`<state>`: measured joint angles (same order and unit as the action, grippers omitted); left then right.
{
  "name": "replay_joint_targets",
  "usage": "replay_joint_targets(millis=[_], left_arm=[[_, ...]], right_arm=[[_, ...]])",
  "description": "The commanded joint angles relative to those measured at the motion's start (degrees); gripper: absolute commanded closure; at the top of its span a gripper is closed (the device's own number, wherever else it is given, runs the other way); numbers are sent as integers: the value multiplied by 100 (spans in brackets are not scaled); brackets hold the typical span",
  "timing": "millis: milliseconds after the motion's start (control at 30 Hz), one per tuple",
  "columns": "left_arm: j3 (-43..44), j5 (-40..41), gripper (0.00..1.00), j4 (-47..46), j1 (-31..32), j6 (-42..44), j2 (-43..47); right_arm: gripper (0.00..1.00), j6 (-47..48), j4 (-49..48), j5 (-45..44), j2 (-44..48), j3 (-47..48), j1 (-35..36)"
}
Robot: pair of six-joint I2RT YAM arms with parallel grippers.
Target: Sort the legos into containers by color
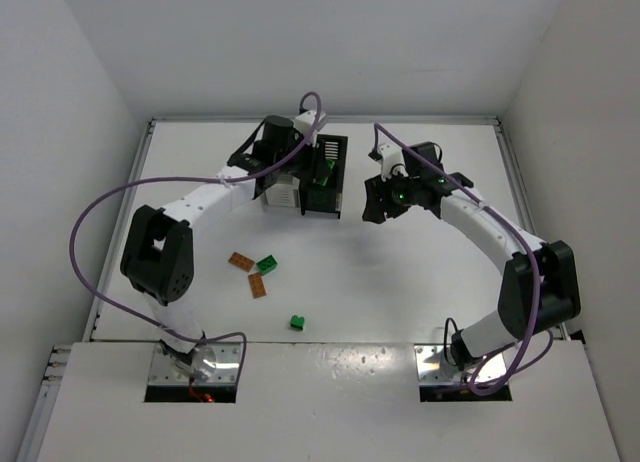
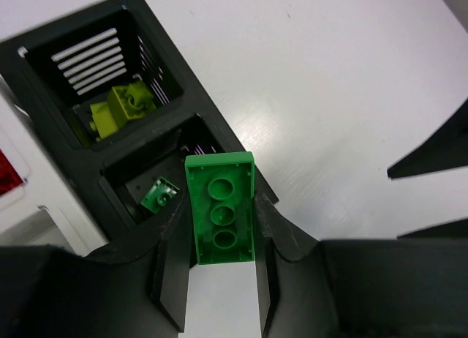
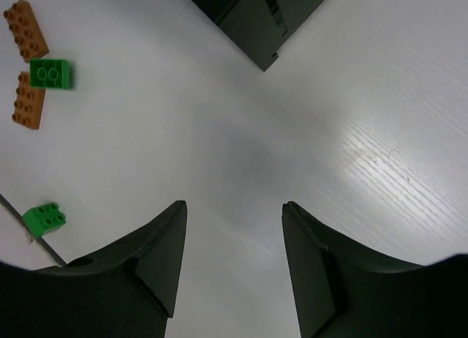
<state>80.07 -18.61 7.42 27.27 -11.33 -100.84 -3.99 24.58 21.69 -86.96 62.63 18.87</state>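
I will move the long green lego [image 2: 219,206] with my left gripper over the middle of the near compartment [image 2: 172,181] to release it, because a small green lego is already there.
My left gripper [image 2: 221,232] is shut on a long green lego [image 2: 219,206], hollow underside facing the camera, over the near compartment of the black container [image 2: 186,104]. That compartment holds a small green lego [image 2: 159,195]; the far one holds a yellow-green lego [image 2: 121,107]. From above, the left gripper [image 1: 318,172] hangs over the black container [image 1: 335,187] beside a white container [image 1: 285,194]. My right gripper [image 3: 234,206] is open and empty above bare table, right of the containers [image 1: 385,197]. Loose legos lie on the table: two orange-brown [image 1: 240,261] [image 1: 258,285] and two green [image 1: 267,265] [image 1: 297,322].
A red piece [image 2: 6,178] shows in the white container at the left edge of the left wrist view. White walls close in the table on the left, back and right. Purple cables loop from both arms.
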Motion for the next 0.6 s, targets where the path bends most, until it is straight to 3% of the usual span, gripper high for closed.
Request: replay_joint_targets(millis=[0, 300, 567], left_arm=[[377, -90, 79, -399, -125, -97, -50], [808, -29, 67, -399, -125, 17, -586], [808, -29, 44, -285, -239, 70, -639]], right_arm=[[45, 284, -6, 405, 188, -5, -15], [45, 478, 170, 520, 135, -5, 37], [41, 1215, 548, 828, 135, 241, 90]])
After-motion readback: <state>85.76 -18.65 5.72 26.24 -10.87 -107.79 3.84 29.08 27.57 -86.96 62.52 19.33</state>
